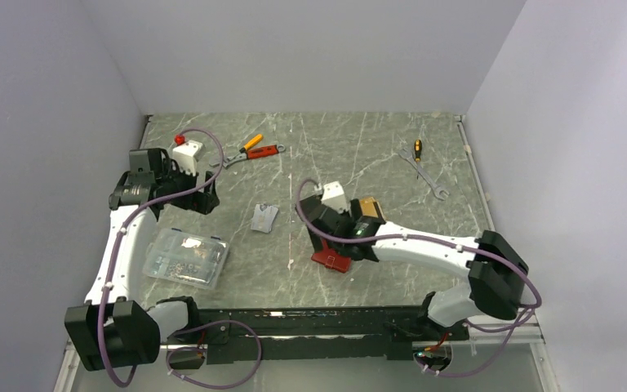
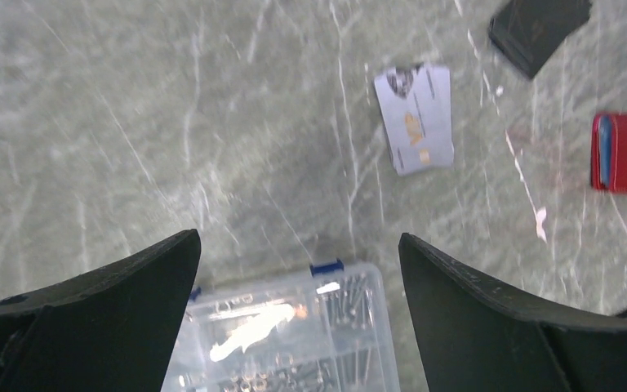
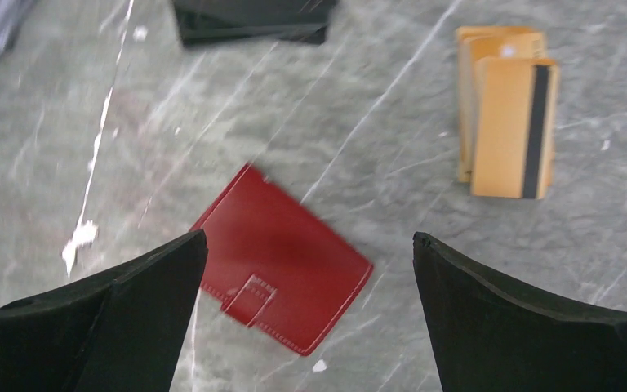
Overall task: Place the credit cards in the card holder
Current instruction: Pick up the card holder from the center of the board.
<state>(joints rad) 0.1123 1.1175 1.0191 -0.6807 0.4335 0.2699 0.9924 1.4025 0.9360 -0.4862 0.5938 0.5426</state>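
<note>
My right gripper will move down and back next, onto the snap-tab edge, which is below it and closer to my base. The card holder is closed.
The red card holder lies closed on the marble table, snap tab facing me, just under my open right gripper. From above, that gripper hovers over the card holder. A small stack of orange-gold credit cards lies to the right of the holder, the top one showing a dark stripe. A silver-white credit card lies alone mid-table. My left gripper is open and empty at the left, above the far end of a clear box.
A clear plastic box of screws sits near the left arm. A black flat rectangle lies beyond the card holder. Orange-handled pliers, a wrench and a small screwdriver lie toward the back.
</note>
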